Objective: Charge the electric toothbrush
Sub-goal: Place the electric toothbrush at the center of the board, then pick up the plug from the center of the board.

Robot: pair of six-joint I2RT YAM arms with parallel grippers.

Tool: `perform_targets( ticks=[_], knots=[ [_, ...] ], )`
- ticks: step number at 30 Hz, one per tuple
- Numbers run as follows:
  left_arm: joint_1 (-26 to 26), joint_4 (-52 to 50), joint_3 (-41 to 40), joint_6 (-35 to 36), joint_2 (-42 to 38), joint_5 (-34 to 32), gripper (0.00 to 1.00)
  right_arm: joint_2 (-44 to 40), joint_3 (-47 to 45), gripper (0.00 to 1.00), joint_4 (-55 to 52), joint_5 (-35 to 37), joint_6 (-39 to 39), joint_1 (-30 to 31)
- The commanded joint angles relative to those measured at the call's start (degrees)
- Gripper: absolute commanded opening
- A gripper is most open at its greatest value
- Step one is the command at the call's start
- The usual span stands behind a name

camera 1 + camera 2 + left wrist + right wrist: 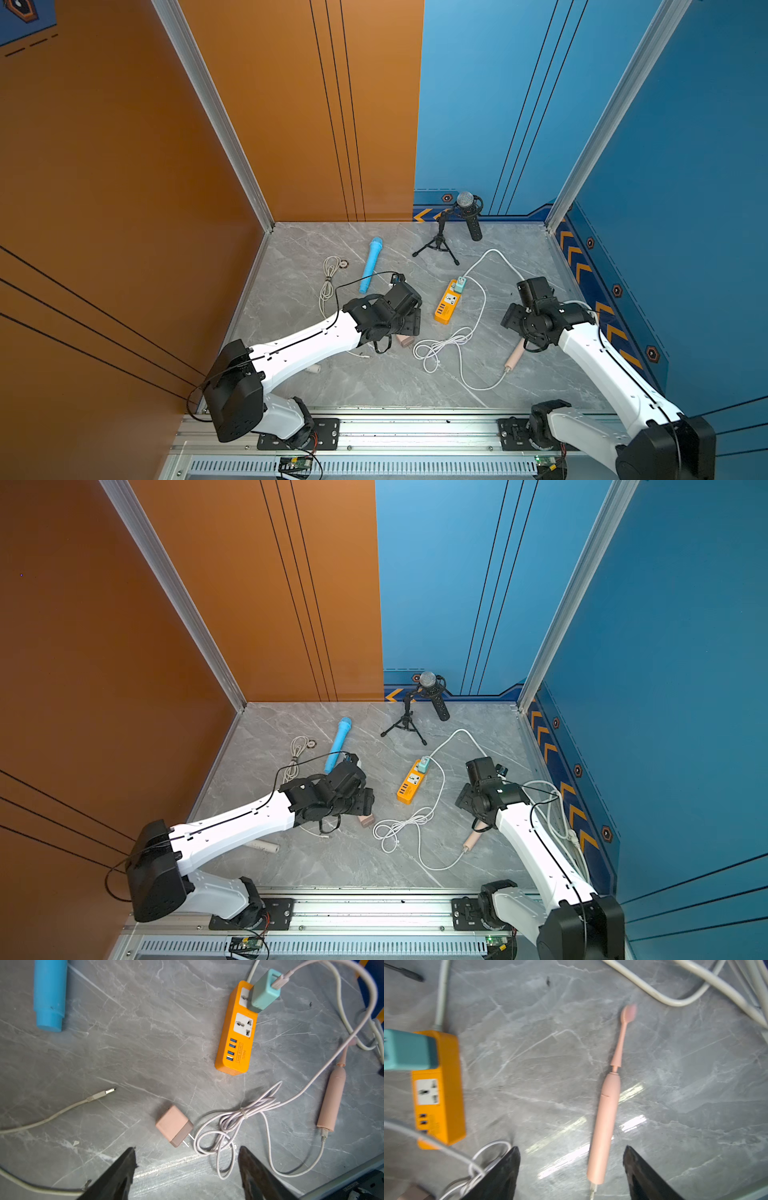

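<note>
My left gripper needs to lower next and turn to close across the body of the loose pink adapter [366, 820] [174, 1125], which lies below it, slanted to the open fingers.
The pink electric toothbrush [606, 1126] lies flat on the grey marble table [374, 386], in both top views [515, 355] [473, 839]. A white charging cable [245, 1113] is plugged into its base and runs to a teal adapter [265, 991] seated in the orange power strip [234, 1043]. My right gripper [571, 1149] hangs open above the handle's lower end, touching nothing. My left gripper [187, 1149] is open too, over bare table just short of a loose pink adapter [174, 1125].
A blue cylinder [371, 264], a black microphone on a tripod [457, 224] and a coiled cream cable [330, 278] sit at the back. A loose USB plug [104, 1093] lies near the left arm. Walls close in the left, back and right.
</note>
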Motion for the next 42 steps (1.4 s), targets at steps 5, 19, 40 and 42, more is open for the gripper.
perform_targets(
  ticks=[5,19,40,42],
  knots=[
    [-2.57,-3.72,1.05,-9.49,10.09,-0.38,0.83,0.28,5.31,0.83,-0.02,-5.04,-1.24,9.77],
    [-2.85,-4.07,7.79,-10.98,21.77,-3.74,0.72,-2.47,6.32,0.85,2.0,-4.66,-3.6,10.73],
    [-1.6,-4.62,7.87,-12.19,24.24,-6.35,0.63,-1.25,5.56,0.84,4.15,-4.97,-5.02,9.61],
    [-1.59,-4.61,7.92,-12.27,24.87,-5.84,0.61,-0.98,5.56,0.84,4.26,-5.11,-5.06,9.6]
  ],
)
